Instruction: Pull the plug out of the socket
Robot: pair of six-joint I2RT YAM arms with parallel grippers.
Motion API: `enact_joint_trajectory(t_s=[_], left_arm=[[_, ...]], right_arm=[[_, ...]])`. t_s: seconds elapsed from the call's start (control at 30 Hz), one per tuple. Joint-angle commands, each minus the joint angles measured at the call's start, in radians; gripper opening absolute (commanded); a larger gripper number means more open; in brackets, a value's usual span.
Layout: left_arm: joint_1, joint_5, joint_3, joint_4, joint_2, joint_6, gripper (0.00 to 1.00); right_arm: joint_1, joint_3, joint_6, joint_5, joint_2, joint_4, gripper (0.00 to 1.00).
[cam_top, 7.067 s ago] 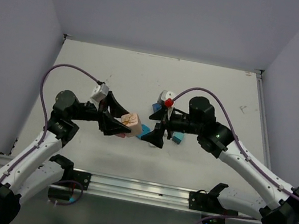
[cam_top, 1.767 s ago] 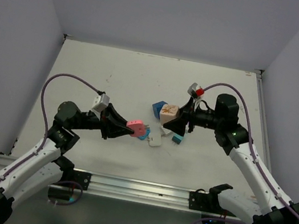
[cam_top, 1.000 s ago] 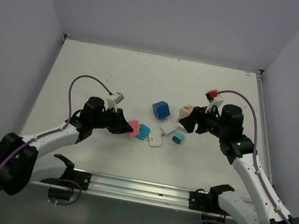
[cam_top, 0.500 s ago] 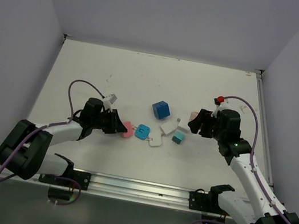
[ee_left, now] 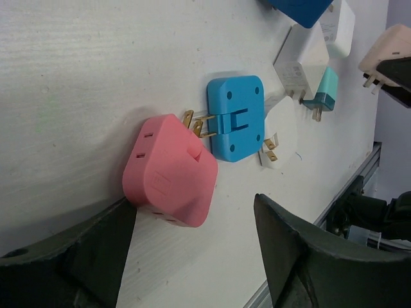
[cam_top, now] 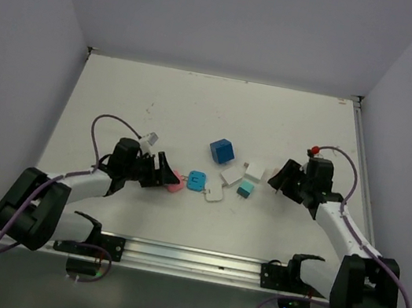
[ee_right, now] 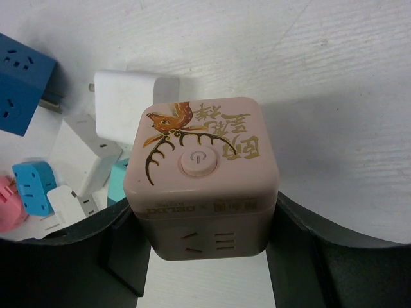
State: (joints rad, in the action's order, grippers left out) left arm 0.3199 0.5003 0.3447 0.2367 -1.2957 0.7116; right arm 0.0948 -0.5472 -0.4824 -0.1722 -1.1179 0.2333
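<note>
The pink plug already lies apart from the socket, so next my right gripper needs to lower to the table, shift slightly toward the teal plug, and release it.
The pink plug [ee_left: 170,170] lies on the white table, its brass prongs pointing at a blue adapter [ee_left: 236,117]. My left gripper [ee_left: 194,212] is open around it, and the plug rests against the left finger. From above, the plug [cam_top: 175,180] sits just right of the left gripper [cam_top: 161,172]. The socket [ee_right: 204,173], a pale pink cube with a gold deer design and a power button, is clamped between the fingers of my right gripper [ee_right: 202,218]. In the top view the socket [cam_top: 275,180] is at the right, low over the table, well apart from the plug.
Between the arms lie a blue adapter [cam_top: 197,180], a white plug [cam_top: 213,195], a white charger [cam_top: 231,176], a teal plug [cam_top: 245,188], another white block [cam_top: 254,170] and a dark blue cube socket [cam_top: 221,151]. A metal rail [cam_top: 187,258] runs along the near edge.
My left gripper has opened and let go of the pink plug, which now lies on the table. The right arm has carried the cube socket further right and lower.
</note>
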Motion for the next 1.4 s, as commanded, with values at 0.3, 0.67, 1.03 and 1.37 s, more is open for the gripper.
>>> enact_joint_trajectory(t_s=[0.3,0.67,1.03,1.37], left_arm=[[-0.019,-0.156,0.102,-0.281,0.245,-0.072,0.98],[-0.021,-0.419,0.299,-0.592,0.469,-0.219,0.99],[-0.021,-0.566,0.477,-0.777,0.602,-0.294,1.00],[-0.021,-0.634,0.620,-0.882,0.668,-0.307,1.00]], right_arm=[[-0.037,-0.028,-0.073,-0.135,-0.195,-0.167,0.03],[-0.037,-0.016,-0.065,-0.069,-0.201,-0.138,0.50],[-0.038,-0.016,-0.048,0.020,-0.112,-0.054,0.91],[-0.038,-0.115,0.001,0.102,0.088,0.125,0.98]])
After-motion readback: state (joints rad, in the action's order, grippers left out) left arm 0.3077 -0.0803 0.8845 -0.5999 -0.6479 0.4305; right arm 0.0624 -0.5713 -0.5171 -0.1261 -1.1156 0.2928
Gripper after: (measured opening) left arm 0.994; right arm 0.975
